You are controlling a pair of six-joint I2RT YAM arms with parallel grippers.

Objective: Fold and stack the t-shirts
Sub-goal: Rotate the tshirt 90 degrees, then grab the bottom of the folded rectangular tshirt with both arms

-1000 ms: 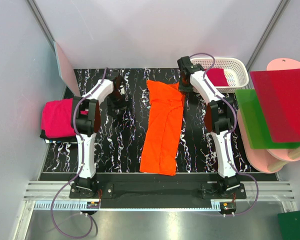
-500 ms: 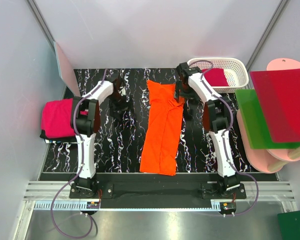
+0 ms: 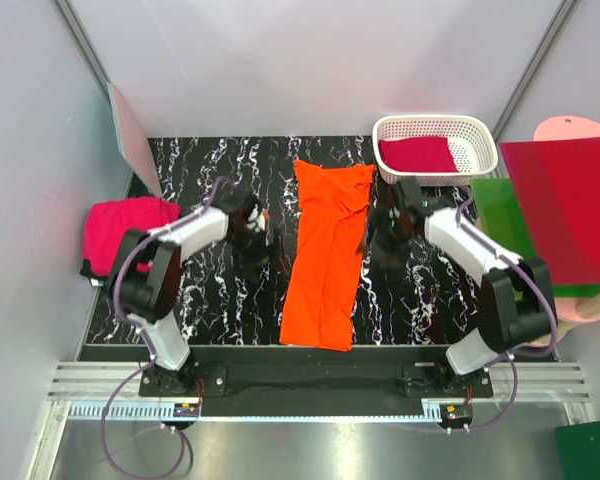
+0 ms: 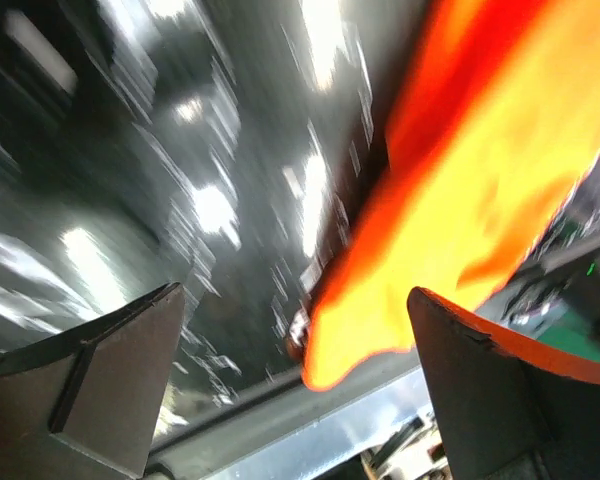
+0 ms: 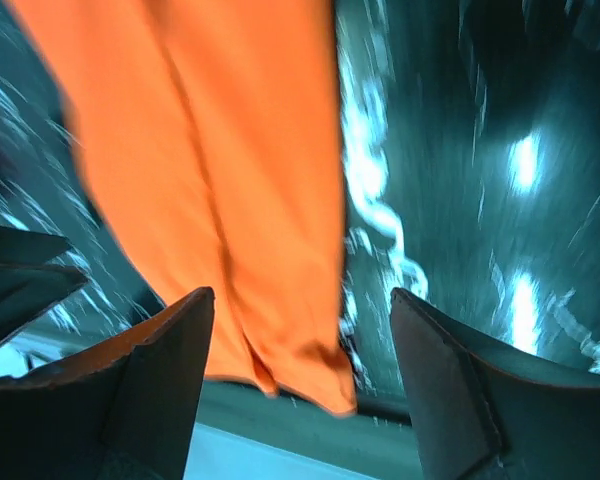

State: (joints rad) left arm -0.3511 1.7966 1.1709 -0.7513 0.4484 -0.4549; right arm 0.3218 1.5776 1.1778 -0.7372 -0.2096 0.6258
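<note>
I need to move my left gripper's fingers back and down to the orange t-shirt's closer near-end corner (image 3: 286,337) (image 4: 328,368) next. The t-shirt lies long.
The orange t-shirt (image 3: 325,255) lies as a long narrow strip down the middle of the black marbled table (image 3: 210,160). A folded magenta t-shirt (image 3: 118,232) rests at the table's left edge. A crimson t-shirt (image 3: 418,154) lies in the white basket (image 3: 483,136). My left gripper (image 3: 256,226) hovers just left of the orange strip, open and empty. My right gripper (image 3: 384,228) hovers just right of it, also open. The left wrist view shows the orange t-shirt (image 4: 480,180) beyond the open left gripper (image 4: 295,375). In the right wrist view the t-shirt's near end (image 5: 210,180) lies past the open right gripper (image 5: 300,375).
A red plastic sheet (image 3: 570,205) and a green one (image 3: 510,245) lie stacked on pale pink boards (image 3: 568,128) off the table's right side. Another pale board (image 3: 130,128) leans at the back left. Grey walls close in the back and sides.
The right gripper let go of the orange shirt's far right sleeve, now folded in, and both arms swung from the far end toward the table's middle, flanking the shirt.
</note>
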